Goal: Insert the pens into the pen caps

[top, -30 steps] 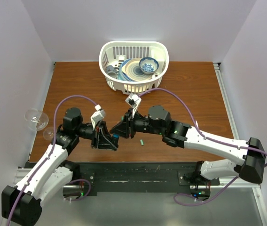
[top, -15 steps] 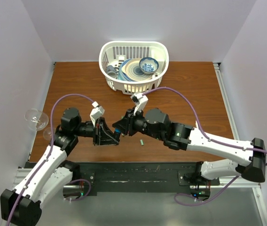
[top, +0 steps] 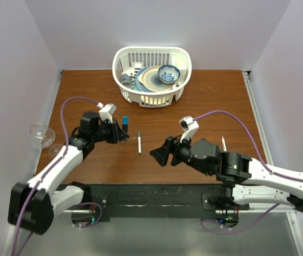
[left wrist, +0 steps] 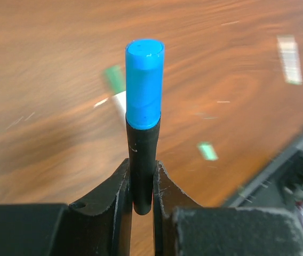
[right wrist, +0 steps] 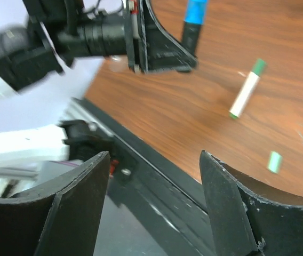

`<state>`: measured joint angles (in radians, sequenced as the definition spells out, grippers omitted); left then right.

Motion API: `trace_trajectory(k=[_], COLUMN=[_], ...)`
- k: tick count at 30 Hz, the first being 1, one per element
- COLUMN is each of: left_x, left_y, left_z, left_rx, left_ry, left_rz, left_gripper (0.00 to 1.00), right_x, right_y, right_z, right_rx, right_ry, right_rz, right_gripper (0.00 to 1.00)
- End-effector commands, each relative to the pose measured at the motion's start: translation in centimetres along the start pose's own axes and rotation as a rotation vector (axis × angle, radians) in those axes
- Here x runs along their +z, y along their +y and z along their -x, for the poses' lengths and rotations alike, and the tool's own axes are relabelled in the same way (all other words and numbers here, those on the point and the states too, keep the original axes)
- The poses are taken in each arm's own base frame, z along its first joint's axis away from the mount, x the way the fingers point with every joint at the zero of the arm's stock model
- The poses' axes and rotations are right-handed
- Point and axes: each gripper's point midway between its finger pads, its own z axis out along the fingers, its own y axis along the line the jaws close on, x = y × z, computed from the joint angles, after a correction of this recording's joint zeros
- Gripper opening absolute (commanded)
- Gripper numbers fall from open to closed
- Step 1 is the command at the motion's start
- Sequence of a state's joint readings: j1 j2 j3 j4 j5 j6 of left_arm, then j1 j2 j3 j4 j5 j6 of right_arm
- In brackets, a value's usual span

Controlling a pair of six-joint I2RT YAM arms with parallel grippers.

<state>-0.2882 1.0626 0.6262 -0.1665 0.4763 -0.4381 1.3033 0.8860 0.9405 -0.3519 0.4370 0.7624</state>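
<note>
The black pen already has its blue cap [top: 126, 122] on, so the robot's left gripper needs to lower the pen onto the bare tabletop beside the green-capped white pen next and let go of it there.
My left gripper [top: 120, 132] [left wrist: 142, 172] is shut on the lower end of a black pen with a blue cap [left wrist: 144, 80] [top: 126, 122], which sticks out past the fingers. A white pen with a green cap on its far end [top: 138, 143] [right wrist: 245, 92] lies on the table between the arms. A loose green pen cap [right wrist: 273, 161] [left wrist: 207, 151] lies near the table's front edge. Another thin white pen [top: 223, 143] lies beside the right forearm. My right gripper [top: 159, 154] [right wrist: 153, 156] hangs open and empty over the front edge.
A white basket [top: 120, 57] with plates and bowls stands at the back centre. A clear wine glass sits at the left edge. A black rail [top: 151, 191] runs along the near edge of the table.
The right gripper has opened and drawn back toward the near right. The left arm has swung back left with the blue-capped pen. The green-capped white pen now lies on the table.
</note>
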Motion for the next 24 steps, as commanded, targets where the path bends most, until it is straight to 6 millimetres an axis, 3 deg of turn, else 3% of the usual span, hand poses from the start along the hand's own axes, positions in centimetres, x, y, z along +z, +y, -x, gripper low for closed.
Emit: trace_trajectory(k=[1, 5, 9, 13, 18, 23, 24], left_x=[1.1, 2.9, 3.8, 4.4, 5.1, 5.1, 5.0], left_y=[5.1, 6.9, 7.9, 8.0, 8.3, 7.7, 7.7], left_z=[-0.8, -2.4, -2.5, -3.2, -5.1, -5.3, -5.1], left_rx=[-0.089, -0.124, -0.131, -0.154, -0.172, -0.188, -0.190], left_ry=[0.045, 0.106, 0.133, 0.160, 0.203, 0.205, 0.194], left_rz=[0.260, 0.312, 0.366, 0.378, 0.390, 0.379, 0.378], left_gripper=[0.00, 0.00, 0.04, 0.16, 0.19, 0.26, 0.31], right_x=[-0.6, -1.4, -2.0, -2.5, -2.8, -2.6, -2.8], right_y=[-4.0, -5.2, -6.2, -6.8, -7.0, -7.5, -7.9], right_z=[-1.3, -1.3, -1.2, -1.1, -1.2, -1.4, -1.1], right_rx=[0.020, 0.023, 0.020, 0.013, 0.025, 0.008, -0.003], right_ry=[-0.006, -0.020, -0.027, -0.028, -0.024, -0.022, -0.030], right_rz=[-0.142, -0.169, -0.206, -0.228, -0.239, -0.258, -0.279], right_gripper=[0.72, 0.73, 0.73, 0.73, 0.73, 0.73, 0.73])
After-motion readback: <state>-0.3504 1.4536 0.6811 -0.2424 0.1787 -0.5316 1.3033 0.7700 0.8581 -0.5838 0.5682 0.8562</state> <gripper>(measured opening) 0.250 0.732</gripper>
